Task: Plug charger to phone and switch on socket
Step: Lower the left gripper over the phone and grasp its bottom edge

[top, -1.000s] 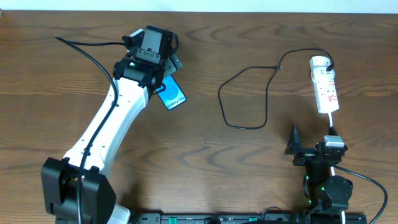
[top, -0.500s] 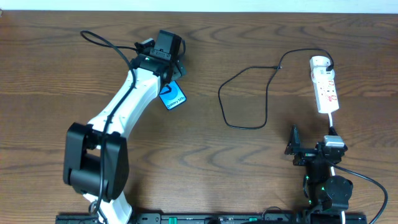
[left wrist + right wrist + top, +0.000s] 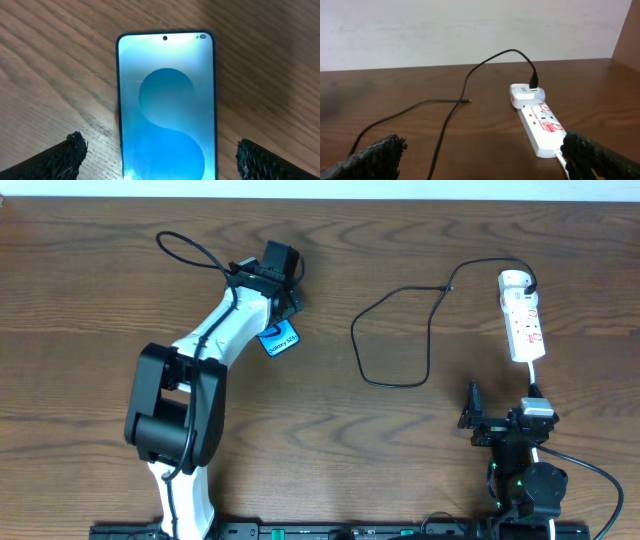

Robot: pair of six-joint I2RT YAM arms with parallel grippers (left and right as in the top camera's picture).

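Note:
My left gripper's two open fingers already stand on either side of the phone's long edges, so they will lower straight down over them next and close.
The phone (image 3: 166,105) lies flat on the wooden table with its blue screen lit. My left gripper (image 3: 160,145) is open just above it, one finger on each side, both clear of its edges. In the overhead view the gripper (image 3: 284,305) covers the phone's (image 3: 279,339) far end. The charger cable (image 3: 400,295) loops over the table. Its white plug head (image 3: 514,280) sits in the socket (image 3: 525,328) and its connector tip (image 3: 468,101) lies free. My right gripper (image 3: 482,150) is open and empty, raised well above the table just in front of the socket (image 3: 542,127).
The socket's white lead (image 3: 534,376) runs from the strip towards the right arm's base (image 3: 525,480). The left arm (image 3: 215,350) stretches from the front left to the phone. The table's far edge meets a pale wall (image 3: 470,30).
The left arm has swung to the right and its gripper has moved down and slightly forward over the phone, now hiding more of it. The right arm, charger and socket have not moved.

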